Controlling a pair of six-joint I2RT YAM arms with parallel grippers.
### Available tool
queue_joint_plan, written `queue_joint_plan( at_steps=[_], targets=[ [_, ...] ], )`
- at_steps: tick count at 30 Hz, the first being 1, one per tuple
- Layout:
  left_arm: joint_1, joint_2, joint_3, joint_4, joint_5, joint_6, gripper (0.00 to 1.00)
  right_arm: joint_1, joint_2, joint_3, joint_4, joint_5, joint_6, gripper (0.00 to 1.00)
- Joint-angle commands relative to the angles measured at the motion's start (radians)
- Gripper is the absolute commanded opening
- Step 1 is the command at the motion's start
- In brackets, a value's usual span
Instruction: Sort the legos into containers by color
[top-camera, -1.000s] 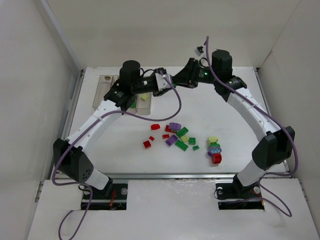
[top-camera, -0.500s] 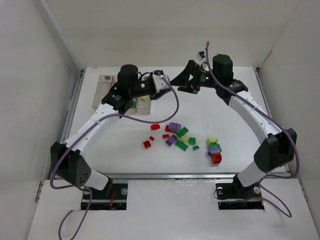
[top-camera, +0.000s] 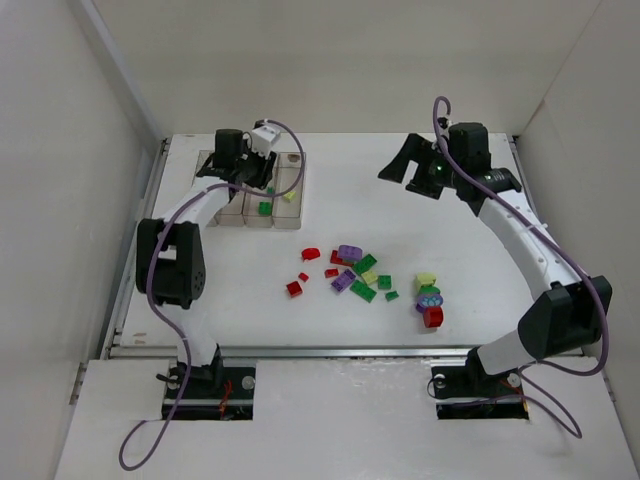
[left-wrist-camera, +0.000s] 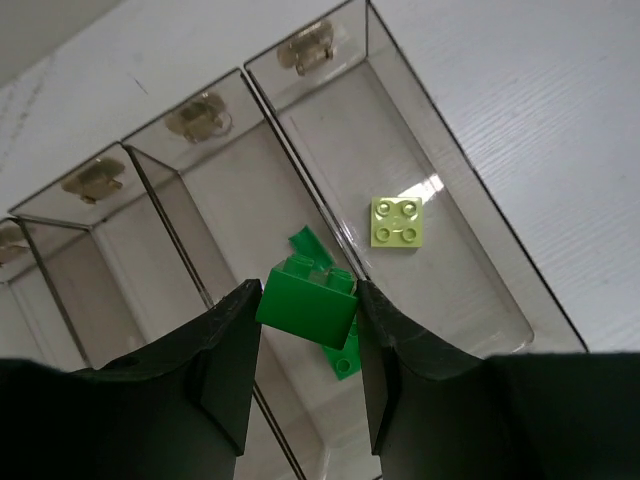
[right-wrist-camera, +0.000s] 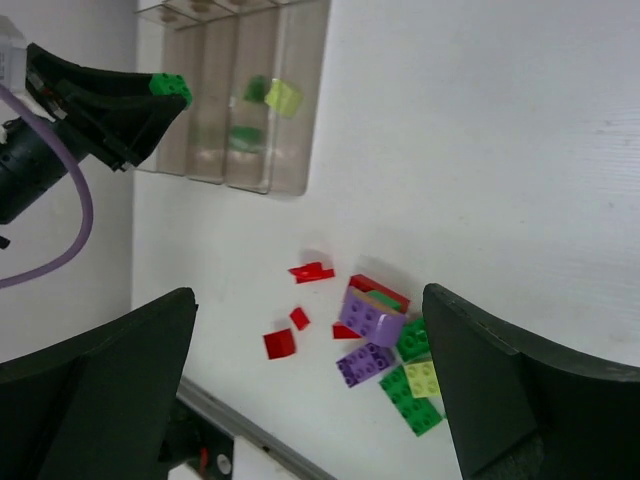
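To get the green lego into the bin where green legos already lie (top-camera: 262, 201), my left gripper will lower the lego first, then open.
My left gripper (left-wrist-camera: 307, 322) is shut on a green lego (left-wrist-camera: 307, 305), held above the containers (left-wrist-camera: 330, 130), a row of clear bins at the table's back left (top-camera: 293, 216). Below it, green legos (left-wrist-camera: 343, 356) lie in the second bin from the right. A pale yellow lego (left-wrist-camera: 398, 221) lies in the rightmost bin. My right gripper (top-camera: 408, 172) hangs open and empty, high over the table to the right of the bins. Loose red, green, purple and yellow legos (top-camera: 355, 270) lie mid-table, also in the right wrist view (right-wrist-camera: 380, 335).
A small stack of yellow, purple and red bricks (top-camera: 430, 300) sits right of the main pile. White walls enclose the table on three sides. A metal rail (top-camera: 340, 350) runs along the near edge.
My right gripper opened and drew back to the right, away from the bins. The left arm swung back and left, carrying the green lego over the bins.
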Motion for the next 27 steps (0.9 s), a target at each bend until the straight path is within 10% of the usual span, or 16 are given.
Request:
queue_joint_plan(
  at_steps=[1, 10, 13, 17, 27],
  targets=[
    [-0.003, 0.031, 0.093, 0.012, -0.081, 0.008, 0.0, -0.003, 0.002, 0.009, -0.04, 0.096, -0.068, 1.0],
    [0.015, 0.085, 0.079, 0.028, -0.146, 0.037, 0.1, -0.003, 0.011, 0.009, -0.079, 0.105, -0.095, 1.0],
    [0.015, 0.085, 0.079, 0.004, -0.14, 0.06, 0.49, -0.003, 0.011, 0.02, -0.089, 0.114, -0.095, 1.0],
    [0.015, 0.059, 0.07, -0.021, -0.063, 0.071, 0.64, -0.003, 0.011, 0.041, -0.098, 0.123, -0.106, 1.0],
    [0.015, -0.1, 0.082, -0.036, -0.066, 0.068, 0.69, -0.003, 0.022, 0.077, -0.225, 0.229, -0.158, 1.0]
  ],
)
